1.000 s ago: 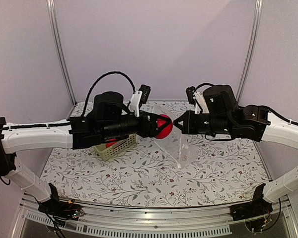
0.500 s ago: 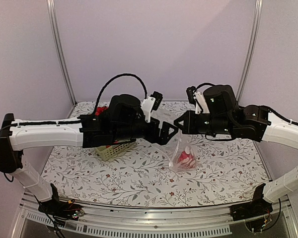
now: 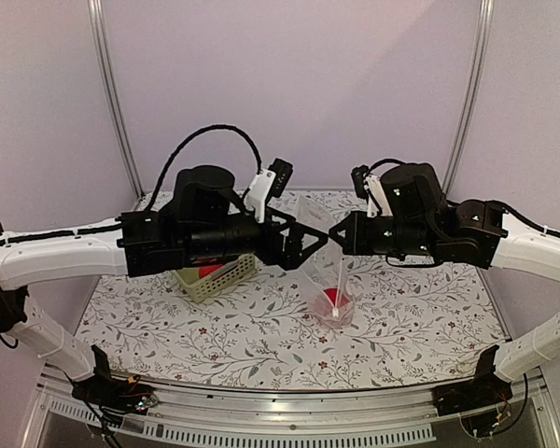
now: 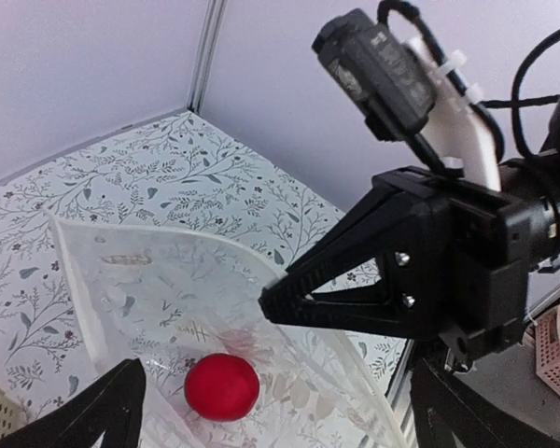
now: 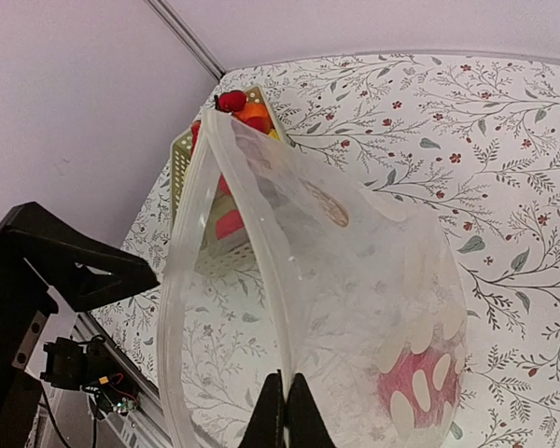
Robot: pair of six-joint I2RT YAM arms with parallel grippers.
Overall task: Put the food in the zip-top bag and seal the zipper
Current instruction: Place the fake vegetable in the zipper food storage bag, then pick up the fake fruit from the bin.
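Note:
Next, my left gripper swings left in the top view, then down into the basket (image 3: 211,273) onto a red fruit, as more food is still outside the bag (image 3: 343,315).
The clear zip-top bag (image 3: 343,315) hangs open from my right gripper (image 3: 339,241), which is shut on the whitish zipper strip (image 5: 271,280) at the mouth edge; its fingertips (image 5: 283,411) pinch the strip. One round red fruit (image 3: 331,298) lies in the bag's bottom; it also shows in the left wrist view (image 4: 222,385) and, through the plastic, in the right wrist view (image 5: 420,392). My left gripper (image 3: 310,248) is open and empty, just left of the bag's mouth, above the fruit (image 4: 275,425).
The pale green perforated basket (image 3: 222,276) stands on the floral tabletop behind my left arm. Red and yellow fruits lie in the basket (image 5: 189,159). My two grippers are nearly tip to tip above the table's middle.
One second ago my left gripper held the red fruit at the bag's mouth. It let go, the fruit dropped into the bag, and the left gripper drew back a little to the left.

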